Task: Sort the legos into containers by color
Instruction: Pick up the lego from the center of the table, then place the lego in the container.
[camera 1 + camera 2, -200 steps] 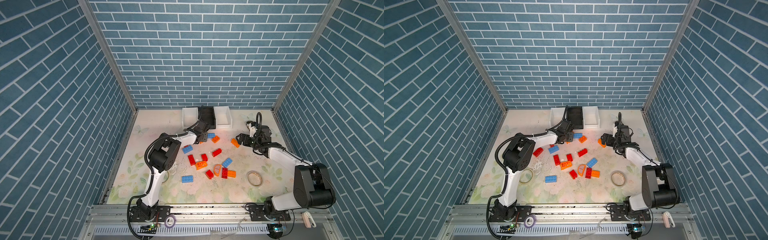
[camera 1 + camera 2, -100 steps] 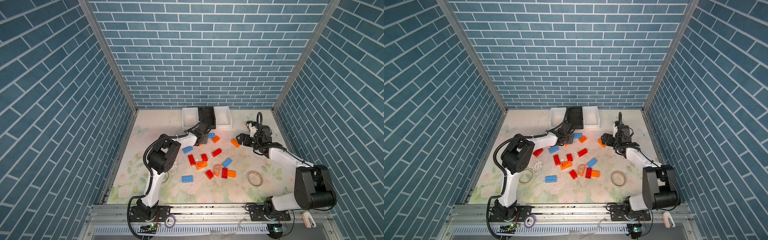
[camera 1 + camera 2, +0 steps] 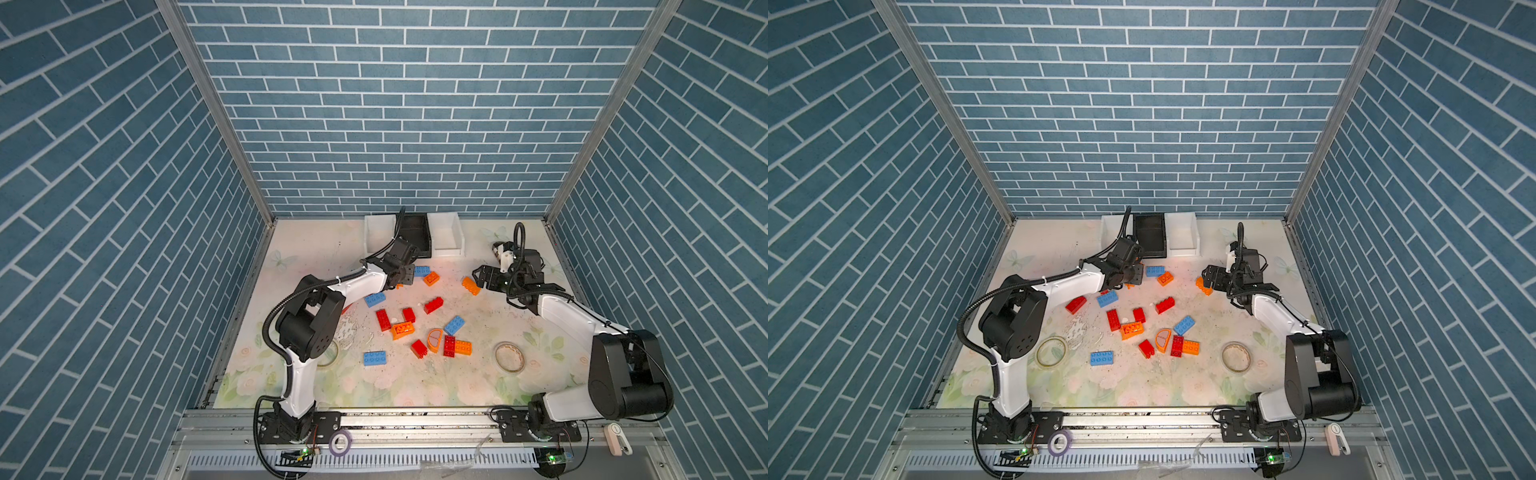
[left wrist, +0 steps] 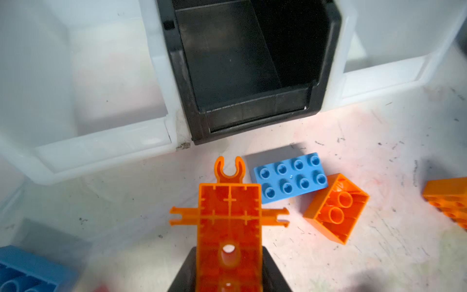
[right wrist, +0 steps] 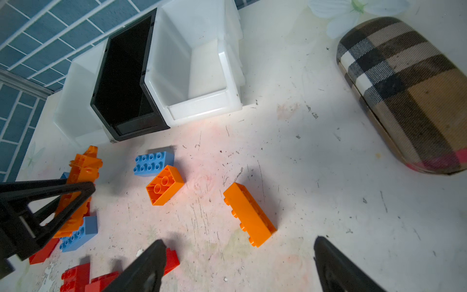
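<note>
The orange lego piece (image 4: 230, 215) needs to go into a container. My left gripper will next rise outward over the empty bottom of the white container farther from the plaid case (image 4: 116, 80), then move down and release the piece.
My left gripper (image 4: 228, 273) is shut on a flat orange lego piece (image 4: 230, 215) with side pegs and a clip at its end, seen from its underside and held just above the table in front of the black container (image 4: 257, 113). White containers (image 3: 376, 235) (image 3: 446, 239) flank the black one (image 3: 417, 232); all three look empty. A light blue brick (image 4: 290, 177) and an overturned orange brick (image 4: 336, 208) lie just past the held piece. My right gripper (image 5: 238, 241) stands open, close to a long orange brick (image 5: 249, 213) lying on its side. Red, orange and blue legos (image 3: 415, 328) are scattered mid-table.
A tan plaid case (image 5: 409, 96) lies behind my right gripper near the back right. Clear tape rolls (image 3: 509, 357) (image 3: 1051, 351) lie at the front right and front left of the mat. A purple tape roll (image 3: 340, 441) sits on the front rail.
My left gripper has closed on the orange clip piece. The right arm and the loose bricks have stayed where they were.
</note>
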Robot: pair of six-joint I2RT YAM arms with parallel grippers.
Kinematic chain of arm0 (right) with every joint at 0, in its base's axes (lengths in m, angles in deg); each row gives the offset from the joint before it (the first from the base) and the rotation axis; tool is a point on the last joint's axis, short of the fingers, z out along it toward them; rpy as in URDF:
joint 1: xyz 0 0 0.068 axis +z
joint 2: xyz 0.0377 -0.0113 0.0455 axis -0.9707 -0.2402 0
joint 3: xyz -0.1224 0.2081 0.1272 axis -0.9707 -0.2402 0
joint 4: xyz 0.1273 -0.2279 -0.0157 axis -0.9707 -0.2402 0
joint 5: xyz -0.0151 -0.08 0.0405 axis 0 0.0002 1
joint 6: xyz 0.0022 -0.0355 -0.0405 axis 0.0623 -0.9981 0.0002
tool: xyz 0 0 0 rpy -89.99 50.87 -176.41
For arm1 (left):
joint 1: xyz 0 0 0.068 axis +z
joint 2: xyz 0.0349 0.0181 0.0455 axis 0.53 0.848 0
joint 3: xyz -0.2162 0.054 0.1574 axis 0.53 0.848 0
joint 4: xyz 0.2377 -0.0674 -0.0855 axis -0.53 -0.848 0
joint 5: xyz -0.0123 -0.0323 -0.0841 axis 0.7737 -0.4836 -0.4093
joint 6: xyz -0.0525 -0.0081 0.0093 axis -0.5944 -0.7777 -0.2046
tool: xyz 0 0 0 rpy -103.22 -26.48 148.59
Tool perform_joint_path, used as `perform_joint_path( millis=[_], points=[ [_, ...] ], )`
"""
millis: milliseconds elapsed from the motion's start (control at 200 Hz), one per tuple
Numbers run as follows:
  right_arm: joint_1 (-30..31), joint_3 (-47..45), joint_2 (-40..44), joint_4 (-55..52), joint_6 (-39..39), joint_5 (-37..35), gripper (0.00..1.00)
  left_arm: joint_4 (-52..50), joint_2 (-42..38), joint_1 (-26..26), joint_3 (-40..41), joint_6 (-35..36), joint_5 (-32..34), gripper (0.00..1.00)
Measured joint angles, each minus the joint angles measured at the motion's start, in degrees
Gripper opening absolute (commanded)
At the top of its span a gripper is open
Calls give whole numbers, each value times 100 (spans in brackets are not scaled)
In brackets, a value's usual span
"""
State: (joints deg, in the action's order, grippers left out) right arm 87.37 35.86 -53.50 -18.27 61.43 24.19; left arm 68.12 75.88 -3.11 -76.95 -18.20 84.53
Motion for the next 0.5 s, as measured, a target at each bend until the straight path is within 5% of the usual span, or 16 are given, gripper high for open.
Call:
perform_joint_path(
  millis=[300, 500],
  points=[
    [11, 0, -22, -35, -2, 188, 91, -46, -155, 625, -551, 205, -177, 24],
    [52, 11, -37, -153, -13, 256, 91, 153, 483, 1080, -1598, 332, -271, 24]
  ],
)
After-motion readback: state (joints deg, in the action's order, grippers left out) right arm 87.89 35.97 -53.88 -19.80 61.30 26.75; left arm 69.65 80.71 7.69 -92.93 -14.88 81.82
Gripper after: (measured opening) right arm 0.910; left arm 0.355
